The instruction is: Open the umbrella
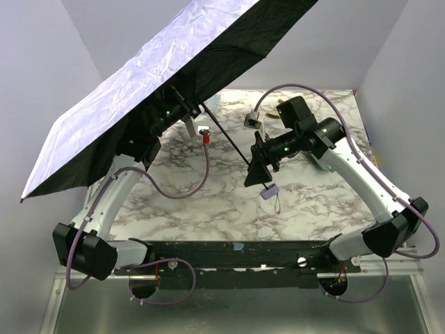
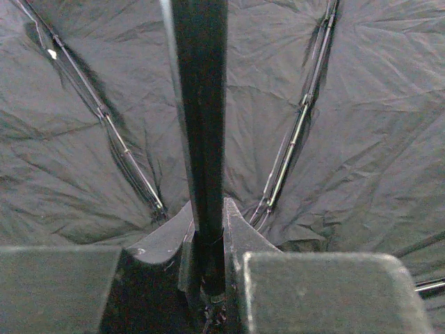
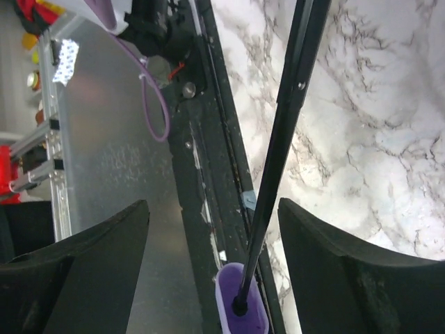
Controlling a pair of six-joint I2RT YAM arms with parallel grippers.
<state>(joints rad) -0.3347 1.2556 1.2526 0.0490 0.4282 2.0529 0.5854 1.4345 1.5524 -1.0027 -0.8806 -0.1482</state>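
Note:
My left gripper pushes up along the shaft (image 1: 226,139) next, toward the umbrella's black bottom side, still wrinkled and slack further up, then releases.
The umbrella stands open, its pale lavender canopy (image 1: 139,90) tilted over the table's left side with the black inside facing down. In the left wrist view the black underside (image 2: 361,139) and thin ribs fill the frame. My left gripper (image 2: 207,229) is shut on the black shaft (image 2: 201,104) close under the canopy, and in the top view the canopy largely hides it. The shaft (image 1: 226,139) slants down to the small lavender handle (image 1: 269,191). My right gripper (image 3: 212,209) is open, straddling the shaft (image 3: 285,125) just above the handle (image 3: 241,306); neither finger touches it.
A grey connector (image 1: 252,120) and a red-tipped part (image 1: 204,132) sit on my wrists above the marble table (image 1: 208,209). The black rail (image 1: 236,250) with both arm bases runs along the near edge. Purple cables loop from each arm.

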